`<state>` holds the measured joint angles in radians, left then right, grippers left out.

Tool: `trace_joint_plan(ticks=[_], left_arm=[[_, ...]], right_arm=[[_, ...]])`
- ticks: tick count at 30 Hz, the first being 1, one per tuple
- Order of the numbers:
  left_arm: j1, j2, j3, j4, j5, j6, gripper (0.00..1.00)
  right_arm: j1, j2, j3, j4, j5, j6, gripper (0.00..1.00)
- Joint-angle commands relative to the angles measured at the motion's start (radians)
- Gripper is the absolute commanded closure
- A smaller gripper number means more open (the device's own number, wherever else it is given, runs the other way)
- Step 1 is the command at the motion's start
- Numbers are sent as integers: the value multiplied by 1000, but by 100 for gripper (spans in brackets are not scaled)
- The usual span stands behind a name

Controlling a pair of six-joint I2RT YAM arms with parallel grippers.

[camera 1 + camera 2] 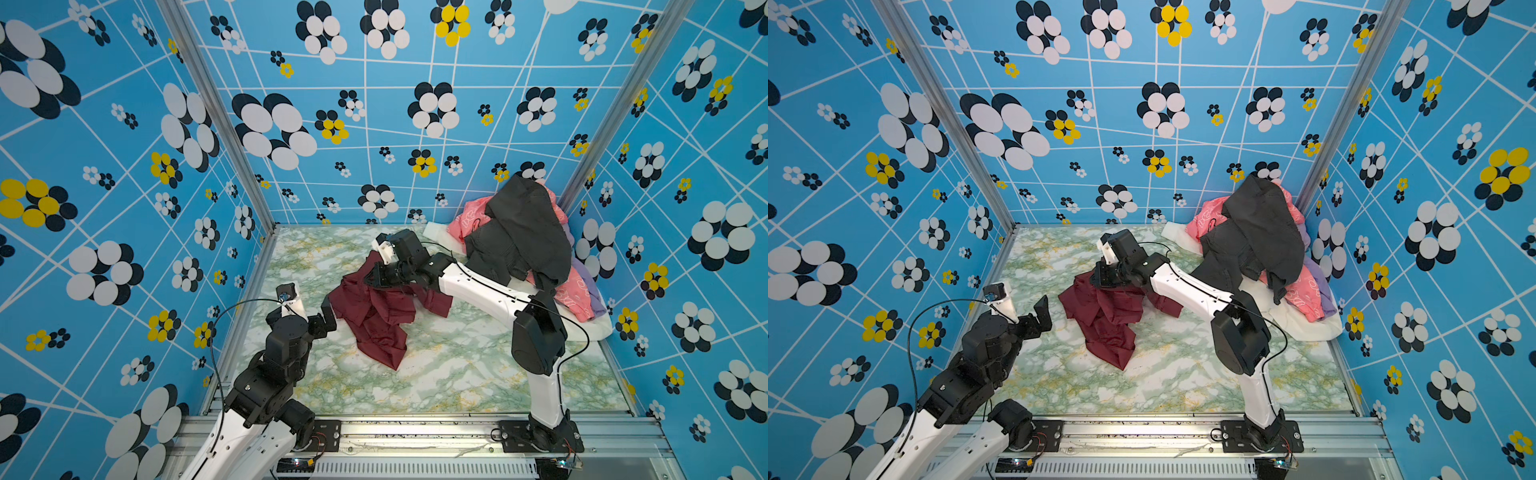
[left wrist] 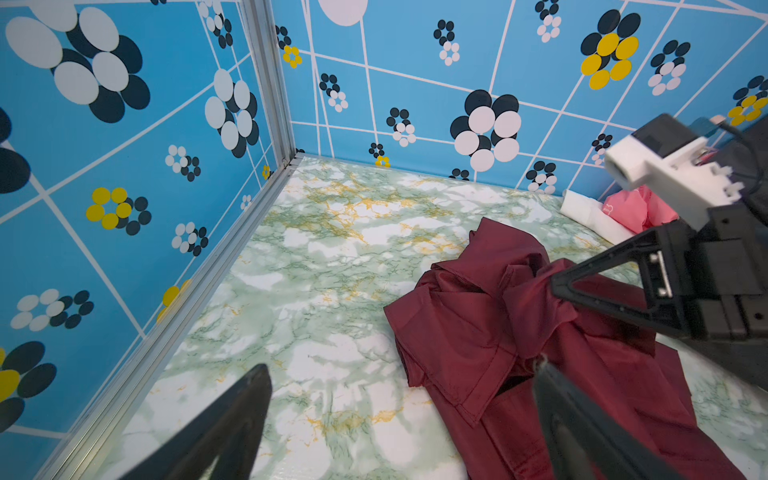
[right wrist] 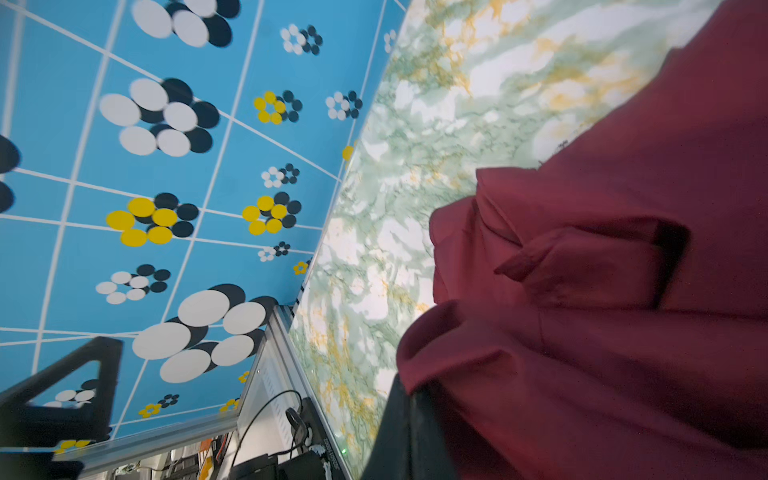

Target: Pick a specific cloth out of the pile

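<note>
My right gripper will next lower the bunched fold, a little farther from the pile, and release it on top of the rest of the dark red cloth.
The maroon cloth (image 1: 374, 320) (image 1: 1108, 324) lies crumpled on the marble table top, to the left of and apart from the pile (image 1: 523, 237) (image 1: 1262, 232) in the back right corner. My right gripper (image 1: 369, 276) (image 1: 1095, 277) reaches in from the right and is shut on a bunched fold at the cloth's upper part. That pinch shows in the left wrist view (image 2: 555, 286). In the right wrist view the cloth (image 3: 602, 291) drapes over the dark fingers (image 3: 405, 424). My left gripper (image 1: 327, 313) (image 2: 401, 368) stands open just left of the cloth, one finger (image 2: 573, 415) over its edge.
Dark grey, pink printed, white and lavender garments make up the pile. Patterned blue walls with aluminium posts (image 1: 257, 195) close in the table (image 1: 457, 365) on three sides. A metal rail (image 1: 415, 432) with the arm bases runs along the front.
</note>
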<state>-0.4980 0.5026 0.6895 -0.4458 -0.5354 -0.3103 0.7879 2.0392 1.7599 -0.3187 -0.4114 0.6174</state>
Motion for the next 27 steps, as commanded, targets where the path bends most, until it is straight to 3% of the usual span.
trace_joint_plan(ticks=[1,6,14,27], left_arm=[[-7,-1,22,-12,-23,20,1],[-7,2,24,-18,-24,20,1],[-7,14,23,-11,-36,24,1],[-5,32,9,32,-66,45,0]], right_arm=[[6,20,-34,-83,0,-25,100],[29,129,34,-276,102,-94,100],[30,317,189,-349,154,-29,96],[66,709,753,-386,-48,38,90]])
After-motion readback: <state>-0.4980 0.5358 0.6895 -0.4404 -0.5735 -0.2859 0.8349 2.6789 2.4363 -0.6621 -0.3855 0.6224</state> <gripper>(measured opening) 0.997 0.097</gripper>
